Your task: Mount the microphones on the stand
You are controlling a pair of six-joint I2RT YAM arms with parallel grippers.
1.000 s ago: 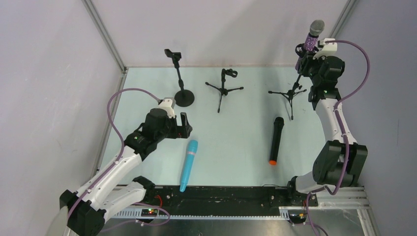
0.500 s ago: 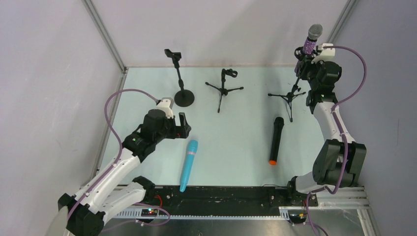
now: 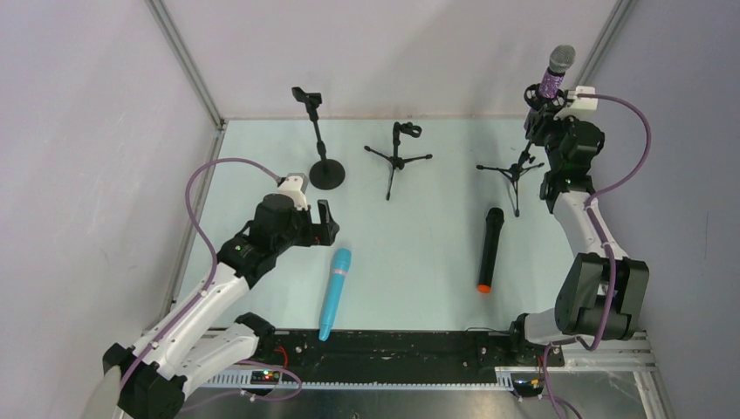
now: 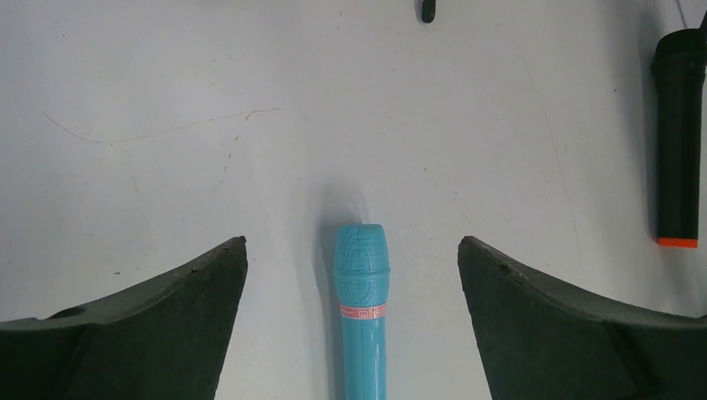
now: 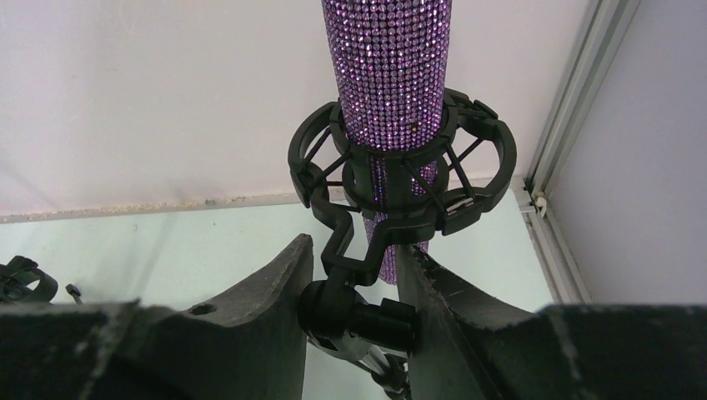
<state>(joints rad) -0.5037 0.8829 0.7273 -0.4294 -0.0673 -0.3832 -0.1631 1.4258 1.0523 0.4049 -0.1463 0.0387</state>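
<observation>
My right gripper will next tip down, lower toward the tripod's spread feet and release the swivel joint, as the purple glittery microphone (image 3: 558, 65) already stands in the clip.
The purple glittery microphone (image 3: 558, 65) stands upright in the black ring clip (image 5: 400, 167) of the right tripod stand (image 3: 515, 166); its body fills the top of the right wrist view (image 5: 388, 75). My right gripper (image 3: 541, 109) (image 5: 354, 246) is closed on the swivel joint just under that clip. The turquoise microphone (image 3: 335, 292) lies on the table, head toward the back. My left gripper (image 3: 326, 223) (image 4: 352, 240) hovers open above its head (image 4: 361, 275), one finger on each side. The black microphone with the orange end (image 3: 489, 249) (image 4: 677, 142) lies to the right.
A round-base stand (image 3: 325, 173) with an empty clip stands at the back left. A small tripod stand (image 3: 398, 157) stands at the back middle; one of its feet (image 4: 428, 10) shows in the left wrist view. Walls close the table on three sides.
My right gripper and the purple microphone in the clip have shifted slightly to the right and down. My left arm has barely moved.
</observation>
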